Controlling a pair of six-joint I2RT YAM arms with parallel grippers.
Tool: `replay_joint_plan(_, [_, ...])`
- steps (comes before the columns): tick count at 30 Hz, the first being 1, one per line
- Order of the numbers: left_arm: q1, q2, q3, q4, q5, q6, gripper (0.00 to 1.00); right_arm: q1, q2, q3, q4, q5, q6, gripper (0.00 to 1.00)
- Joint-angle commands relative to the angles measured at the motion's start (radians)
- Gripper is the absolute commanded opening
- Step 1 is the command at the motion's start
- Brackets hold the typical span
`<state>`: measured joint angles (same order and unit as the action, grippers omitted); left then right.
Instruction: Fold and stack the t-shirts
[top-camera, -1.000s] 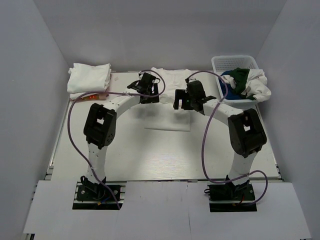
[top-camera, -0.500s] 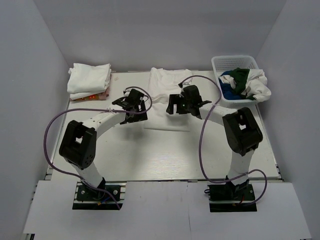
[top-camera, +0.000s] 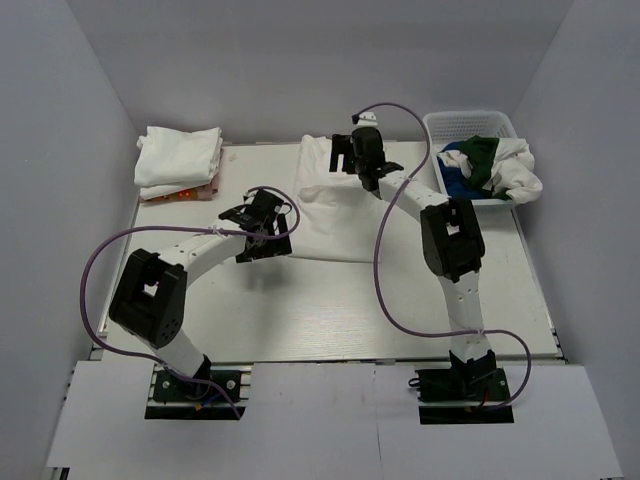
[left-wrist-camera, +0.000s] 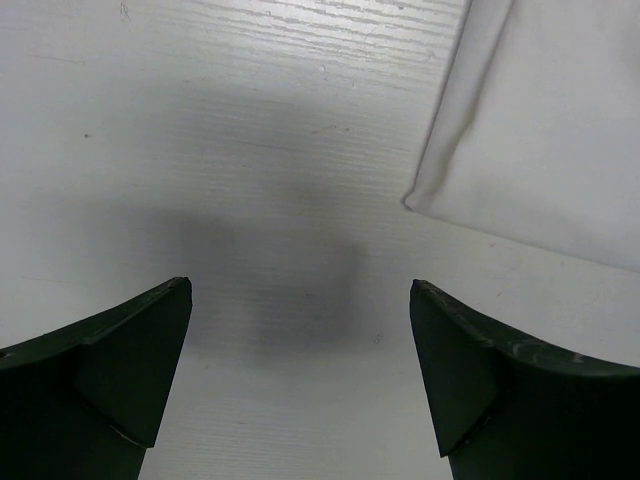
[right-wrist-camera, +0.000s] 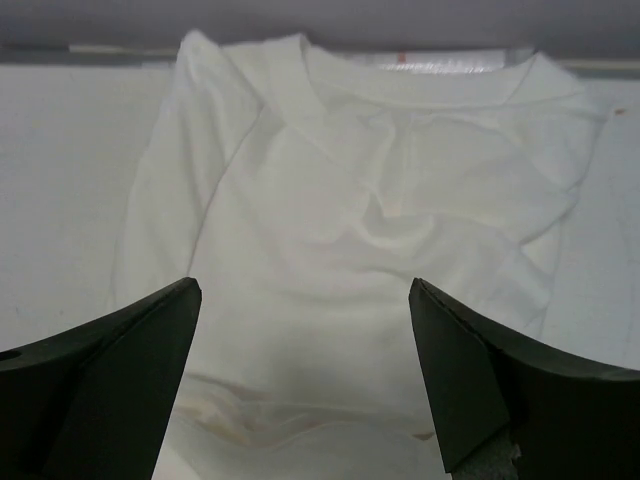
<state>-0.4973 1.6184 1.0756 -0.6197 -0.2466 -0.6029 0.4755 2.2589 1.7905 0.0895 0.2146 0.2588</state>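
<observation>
The left gripper needs to move sideways and down onto the t-shirt's closest near corner (top-camera: 293, 255) (left-wrist-camera: 415, 200), because that corner is below it and to its right in the top view.
A white t-shirt (top-camera: 335, 215) lies flat at the back middle of the table, collar toward the far wall. In the right wrist view the shirt (right-wrist-camera: 380, 200) fills the frame with its collar at the top. My right gripper (top-camera: 352, 160) (right-wrist-camera: 305, 285) hovers open and empty over the shirt's upper part. My left gripper (top-camera: 270, 232) (left-wrist-camera: 300, 288) is open and empty over bare table, just left of the shirt's near left corner (left-wrist-camera: 540, 150). A folded stack of white shirts (top-camera: 180, 155) sits at the back left, with a colourful print at its bottom edge.
A white lattice basket (top-camera: 470, 125) stands at the back right, holding a blue shirt (top-camera: 458, 170), a dark green one (top-camera: 480, 155) and a white one (top-camera: 515, 175) that hangs over its rim. Grey walls close in the table on three sides.
My left gripper has drawn back off the shirt toward the near left. My right gripper has moved away toward the collar. The shirt now lies a little rumpled with both grippers off it.
</observation>
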Motion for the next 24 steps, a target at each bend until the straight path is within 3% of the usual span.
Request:
replay_joint_plan(1, [0.000,-0.054,0.018,0.041,0.003,0.009,1.00,-0.029,-0.030,0.048,-0.088,0.049,0.006,0.90])
replay_joint_plan(3, [0.000,-0.029,0.027,0.070,0.045,0.018,1.00,-0.032,-0.158,-0.028,-0.077,-0.015,0.025,0.90])
replay_joint_plan(4, [0.000,-0.002,0.027,0.095,0.061,0.029,1.00,-0.034,-0.238,-0.192,-0.053,-0.029,0.034,0.90])
replay_joint_plan(7, [0.000,0.050,0.063,0.130,0.116,0.038,1.00,-0.040,-0.393,-0.408,-0.010,-0.066,0.095,0.90])
replay_joint_plan(8, [0.000,0.069,0.072,0.141,0.131,0.038,1.00,-0.040,-0.466,-0.556,-0.008,-0.087,0.120,0.90])
replay_joint_plan(13, [0.000,0.158,0.093,0.178,0.202,0.048,0.97,-0.054,-0.700,-0.818,0.006,-0.109,0.197,0.90])
replay_joint_plan(19, [0.000,0.218,0.093,0.189,0.211,0.048,0.59,-0.061,-0.788,-0.977,-0.040,-0.106,0.227,0.90])
replay_joint_plan(21, [0.000,0.230,0.083,0.198,0.234,0.048,0.57,-0.060,-0.792,-1.003,-0.043,-0.106,0.234,0.90])
replay_joint_plan(22, [-0.009,0.230,0.083,0.198,0.234,0.048,0.44,-0.060,-0.792,-1.010,-0.043,-0.115,0.237,0.90])
replay_joint_plan(24, [-0.009,0.241,0.072,0.210,0.248,0.048,0.29,-0.060,-0.786,-1.029,-0.027,-0.144,0.246,0.90])
